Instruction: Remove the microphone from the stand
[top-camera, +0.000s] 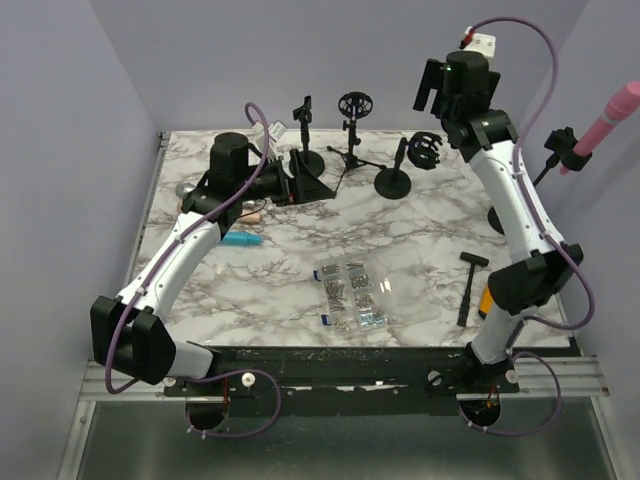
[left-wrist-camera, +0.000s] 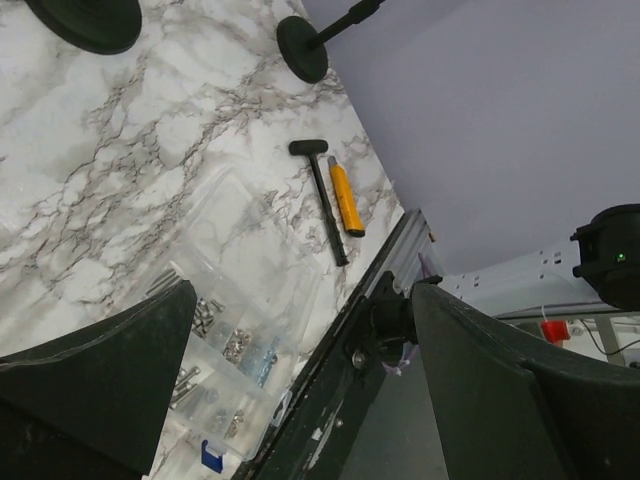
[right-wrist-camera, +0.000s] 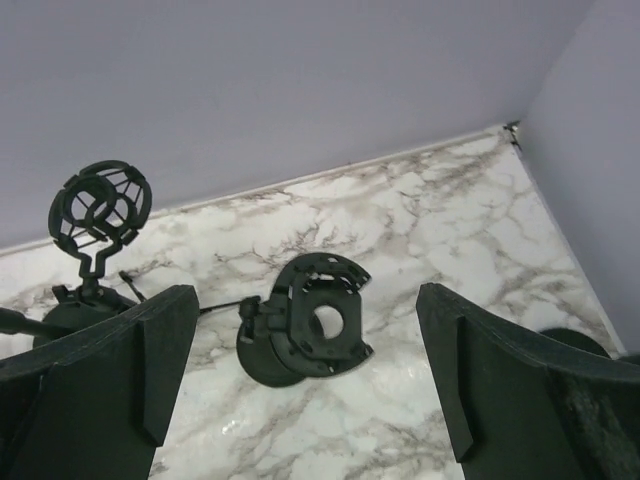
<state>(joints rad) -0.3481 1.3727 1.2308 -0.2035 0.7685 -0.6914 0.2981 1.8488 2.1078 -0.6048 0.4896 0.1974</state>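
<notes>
The right gripper swings toward the right in the top view next and turns onto the microphone's handle above the clip. The microphone stands well aside of my open fingers.
A pink microphone (top-camera: 606, 122) sits tilted in a black clip (top-camera: 562, 146) on a stand at the far right edge of the table. The stand's round base (top-camera: 497, 218) is partly hidden behind my right arm and also shows in the left wrist view (left-wrist-camera: 302, 48). My left gripper (top-camera: 312, 180) is open and empty at the back left, far from the microphone; its jaws stand wide apart in its own view (left-wrist-camera: 300, 380). My right gripper (top-camera: 430, 90) is open and empty, raised high above an empty shock mount (right-wrist-camera: 315, 320), left of the microphone. Neither wrist view shows the microphone.
Along the back stand a clamp stand (top-camera: 305, 130), a tripod shock mount (top-camera: 352, 108) and a shock mount on a round base (top-camera: 393, 182). A clear screw box (top-camera: 352, 295) lies mid-table. A black hammer (top-camera: 468, 285) and an orange tool (left-wrist-camera: 346, 197) lie near the right arm. A teal object (top-camera: 240, 240) lies at the left.
</notes>
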